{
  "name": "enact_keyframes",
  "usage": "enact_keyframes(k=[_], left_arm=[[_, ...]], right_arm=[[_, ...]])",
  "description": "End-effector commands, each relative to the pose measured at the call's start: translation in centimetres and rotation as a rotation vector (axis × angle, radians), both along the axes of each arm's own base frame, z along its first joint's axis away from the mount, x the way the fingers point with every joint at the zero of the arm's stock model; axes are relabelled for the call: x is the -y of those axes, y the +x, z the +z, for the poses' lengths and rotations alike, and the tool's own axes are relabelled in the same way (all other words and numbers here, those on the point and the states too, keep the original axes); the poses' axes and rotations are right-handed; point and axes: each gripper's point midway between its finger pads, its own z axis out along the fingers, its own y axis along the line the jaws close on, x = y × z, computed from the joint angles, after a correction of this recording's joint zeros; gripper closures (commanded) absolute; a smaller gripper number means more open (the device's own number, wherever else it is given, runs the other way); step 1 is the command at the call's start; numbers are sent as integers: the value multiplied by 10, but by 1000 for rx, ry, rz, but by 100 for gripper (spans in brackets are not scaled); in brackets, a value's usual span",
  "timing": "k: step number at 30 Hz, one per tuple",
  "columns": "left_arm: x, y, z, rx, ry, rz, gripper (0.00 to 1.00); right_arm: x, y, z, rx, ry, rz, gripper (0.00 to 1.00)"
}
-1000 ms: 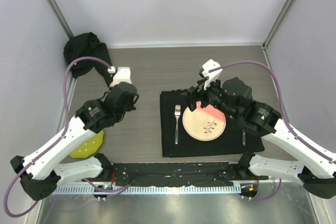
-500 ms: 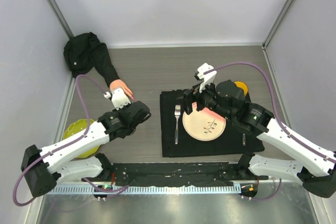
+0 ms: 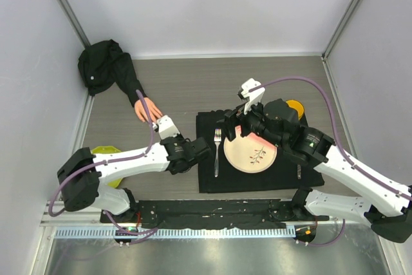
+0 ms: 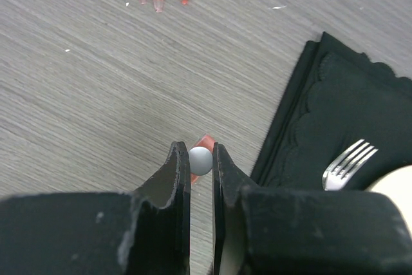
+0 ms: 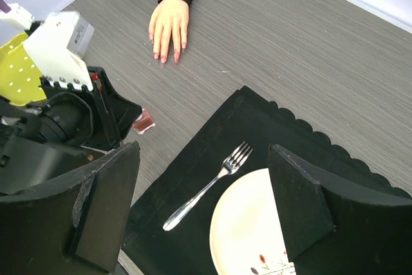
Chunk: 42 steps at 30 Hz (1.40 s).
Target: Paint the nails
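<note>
My left gripper should next lower the red bottle (image 5: pixel 144 121) onto the empty spot beside the placemat, then release the white cap.
The pale pink mannequin hand (image 3: pixel 147 109) with a black sleeve lies palm down at the left. Its glossy red nails show in the left wrist view (image 4: pixel 158 3) and the right wrist view (image 5: pixel 164 58). My left gripper (image 4: pixel 201 154) is low over the table beside the placemat's left edge, well short of the fingers. Its jaws are closed on the white round cap (image 4: pixel 200 160) of a small red polish bottle (image 5: pixel 144 121). My right gripper (image 5: pixel 203 204) is open and empty above the fork (image 5: pixel 209 186) and plate (image 5: pixel 248 233).
A black scalloped placemat (image 3: pixel 209 181) holds the plate (image 3: pixel 250 152), the fork (image 3: pixel 216 152) and a knife (image 3: pixel 299 170). A yellow-green dotted plate (image 3: pixel 103 159) lies at the left edge. An orange item (image 3: pixel 296 104) shows behind the right arm. The sleeve bunches in the back left corner (image 3: pixel 103 62).
My left arm has swung from over the mannequin hand to the right and nearer, down beside the placemat edge. The right arm has shifted slightly left.
</note>
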Motion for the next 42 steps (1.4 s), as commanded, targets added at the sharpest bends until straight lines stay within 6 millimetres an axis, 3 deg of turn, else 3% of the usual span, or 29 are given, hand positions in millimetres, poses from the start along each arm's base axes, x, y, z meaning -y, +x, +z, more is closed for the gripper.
enact_keyframes(k=[1, 7, 27, 42], left_arm=[[0, 11, 14, 92, 10, 50, 100], [4, 9, -3, 40, 34, 75, 100], [2, 9, -31, 14, 113, 114, 95], [3, 9, -35, 0, 121, 114, 74]], right_arm=[[9, 5, 26, 53, 78, -59, 15], [27, 10, 30, 75, 93, -141, 15], [40, 5, 33, 92, 109, -149, 15], [41, 6, 33, 91, 107, -147, 15]])
